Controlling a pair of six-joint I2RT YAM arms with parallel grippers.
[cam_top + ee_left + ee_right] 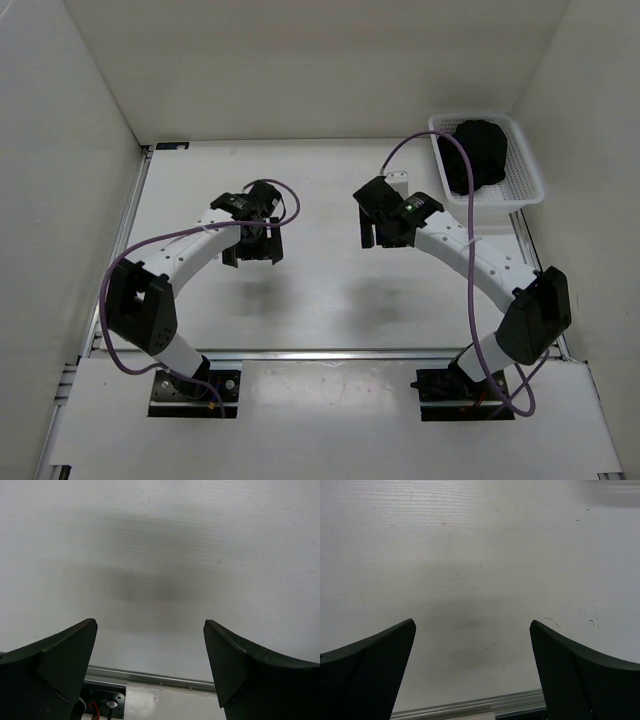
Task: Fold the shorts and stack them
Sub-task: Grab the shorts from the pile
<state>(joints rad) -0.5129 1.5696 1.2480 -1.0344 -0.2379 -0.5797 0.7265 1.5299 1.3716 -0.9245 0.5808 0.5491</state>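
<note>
My right gripper swings outward and to the right in the top view next, then down onto the shorts' near edge [481,181], since the shorts lie bunched inside the basket.
The black shorts [477,155] lie bunched in a heap inside the white mesh basket [527,172] at the back right of the table. My left gripper [252,257] hangs open and empty over the middle left of the table. My right gripper [388,238] hangs open and empty over the middle right, a short way to the near left of the basket. In the left wrist view my gripper [150,625] shows only bare white table between its fingers. In the right wrist view my gripper [472,625] shows the same. The shorts show in neither wrist view.
White walls close the table at the back and both sides. A metal rail [300,352] runs along the near edge by the arm bases; it also shows in the left wrist view [150,677] and the right wrist view [470,705]. Purple cables loop off both arms.
</note>
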